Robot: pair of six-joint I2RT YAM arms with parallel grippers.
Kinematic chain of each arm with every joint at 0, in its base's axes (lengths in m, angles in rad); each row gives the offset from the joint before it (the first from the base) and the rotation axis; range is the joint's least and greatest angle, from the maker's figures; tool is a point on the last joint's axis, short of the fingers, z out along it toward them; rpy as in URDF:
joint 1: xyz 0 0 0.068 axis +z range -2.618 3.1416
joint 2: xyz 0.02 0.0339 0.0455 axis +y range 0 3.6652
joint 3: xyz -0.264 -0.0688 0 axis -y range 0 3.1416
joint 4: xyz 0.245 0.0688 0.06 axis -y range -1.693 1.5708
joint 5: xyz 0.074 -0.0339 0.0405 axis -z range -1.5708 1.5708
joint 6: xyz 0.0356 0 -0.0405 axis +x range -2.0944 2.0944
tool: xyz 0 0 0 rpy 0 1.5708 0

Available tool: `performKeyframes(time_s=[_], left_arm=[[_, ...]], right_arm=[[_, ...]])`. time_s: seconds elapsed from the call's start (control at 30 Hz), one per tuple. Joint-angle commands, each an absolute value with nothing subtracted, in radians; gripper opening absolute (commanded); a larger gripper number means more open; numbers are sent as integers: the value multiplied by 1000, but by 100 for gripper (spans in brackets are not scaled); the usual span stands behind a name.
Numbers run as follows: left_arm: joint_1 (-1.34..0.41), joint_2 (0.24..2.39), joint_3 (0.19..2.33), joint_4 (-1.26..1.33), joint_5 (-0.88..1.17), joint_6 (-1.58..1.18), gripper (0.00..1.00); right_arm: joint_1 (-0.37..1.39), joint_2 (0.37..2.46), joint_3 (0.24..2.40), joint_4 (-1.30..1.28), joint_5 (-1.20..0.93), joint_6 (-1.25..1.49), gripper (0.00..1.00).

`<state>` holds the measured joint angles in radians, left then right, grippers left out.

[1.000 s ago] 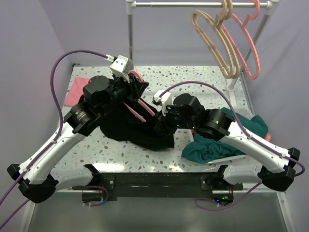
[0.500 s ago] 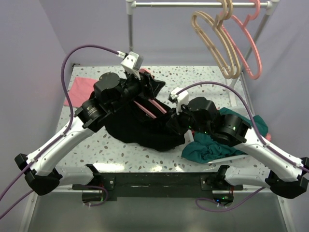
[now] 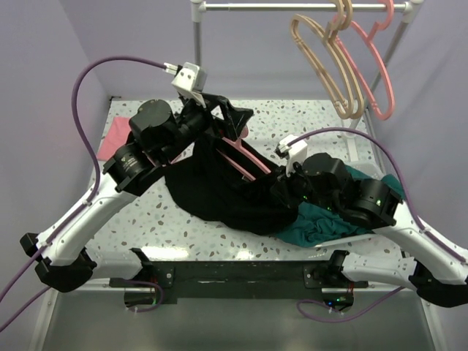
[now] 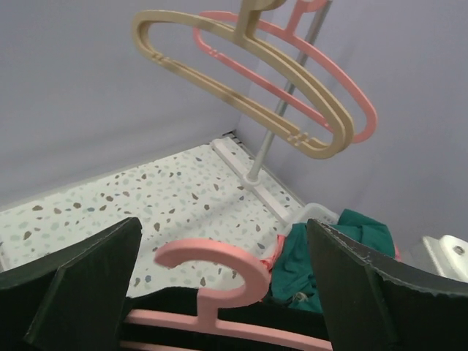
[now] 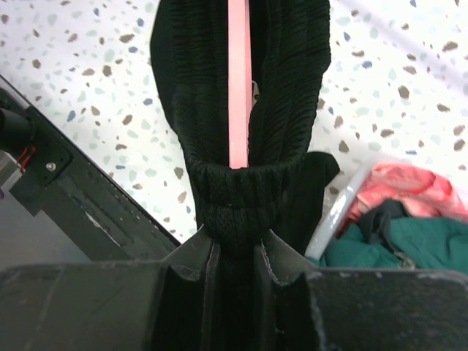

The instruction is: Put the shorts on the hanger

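Note:
My right gripper needs to lift the waistband up and outward to the rail's bare stretch (image 3: 231, 7), hook the hanger there and let go, because other hangers fill the right side.
The black shorts (image 3: 212, 201) lie bunched mid-table, threaded over the salmon-pink hanger (image 3: 247, 159), whose bars show through the fabric. My left gripper (image 3: 223, 121) hovers at the shorts' far end with its jaws wide open. In the left wrist view the hanger's hook (image 4: 219, 267) sits between the fingers (image 4: 80, 289) and touches neither. My right gripper (image 3: 281, 191) is shut on the shorts' ribbed waistband (image 5: 234, 212), with the hanger's pink bar (image 5: 239, 88) running away from the jaws inside the cloth.
A rail (image 3: 292, 7) at the back right carries tan hangers (image 3: 322, 66) and another pink hanger (image 3: 379, 80); its pole (image 3: 197, 58) stands at the table's back. A pink cloth (image 3: 117, 135) lies far left. Teal clothes (image 3: 322, 227) fill a clear bin under my right arm.
My left gripper opened wide and let go of the hanger's hook. My right arm moved right, carrying the shorts and the hanger along together.

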<state>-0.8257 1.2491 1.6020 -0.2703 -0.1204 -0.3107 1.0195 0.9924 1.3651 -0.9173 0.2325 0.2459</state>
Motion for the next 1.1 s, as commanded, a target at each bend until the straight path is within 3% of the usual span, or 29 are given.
performKeyframes(time_s=[0.0, 0.27, 0.53, 0.77, 1.07], left_arm=[[-824, 1238, 1646, -354, -351, -316, 100], [-825, 1152, 1589, -402, -503, -364, 100], [-824, 1077, 1347, -455, -578, -463, 100], [-824, 1029, 1134, -482, -557, -581, 100], [-822, 1022, 1066, -471, -522, -603, 100]], right_arm=[[1023, 979, 1488, -917, 379, 294, 0], [1025, 1048, 1641, -979, 589, 341, 0], [1023, 1181, 1814, -937, 799, 273, 0], [1023, 1272, 1959, -936, 856, 216, 0], [977, 1357, 1985, -845, 780, 222, 0]])
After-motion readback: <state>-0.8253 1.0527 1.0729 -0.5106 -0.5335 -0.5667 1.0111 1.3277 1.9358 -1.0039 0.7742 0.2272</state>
